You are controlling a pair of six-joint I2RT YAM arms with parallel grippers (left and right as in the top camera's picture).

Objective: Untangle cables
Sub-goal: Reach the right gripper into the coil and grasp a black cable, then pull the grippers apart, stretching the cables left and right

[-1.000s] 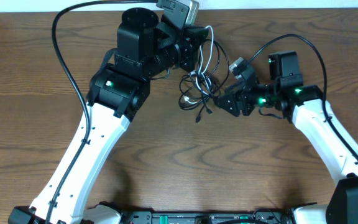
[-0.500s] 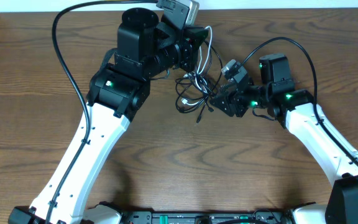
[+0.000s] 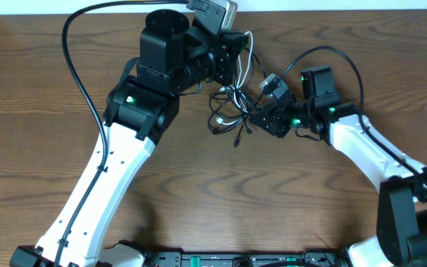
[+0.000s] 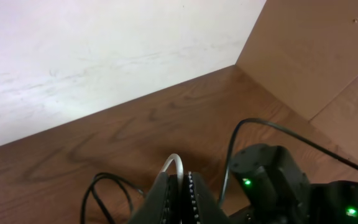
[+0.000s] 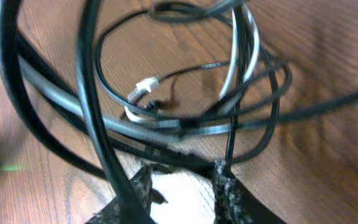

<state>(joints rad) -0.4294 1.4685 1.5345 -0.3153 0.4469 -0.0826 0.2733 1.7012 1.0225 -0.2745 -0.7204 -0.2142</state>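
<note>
I need my left gripper to pull the white-grey cable out of the black loops to its left in the overhead view, then release it, though it will still land partly across the black loops.
The cables [image 3: 231, 104] lie as a tangle of thin black loops with one white-grey strand on the wood table, between the two arms. My left gripper [image 3: 237, 61] is above the tangle's far side. In the left wrist view this gripper [image 4: 184, 177] is shut on the white-grey cable [image 4: 178, 163], which arches up from its tips. My right gripper [image 3: 255, 119] is at the tangle's right edge. In the right wrist view its fingers [image 5: 225, 182] stand apart, a black cable [image 5: 185, 160] crosses their tips, and a white plug [image 5: 143, 87] lies beyond.
A thick black arm wire [image 3: 76, 67] arcs over the table's left half. The white wall [image 4: 104, 56] stands behind the table's far edge, and a cardboard panel [image 4: 328, 50] stands along its right side. Right arm's body [image 4: 272, 183] sits close to my left gripper.
The right arm has moved left into the tangle's edge and its jaws have narrowed. The left arm has not moved and keeps its hold on the white-grey cable.
</note>
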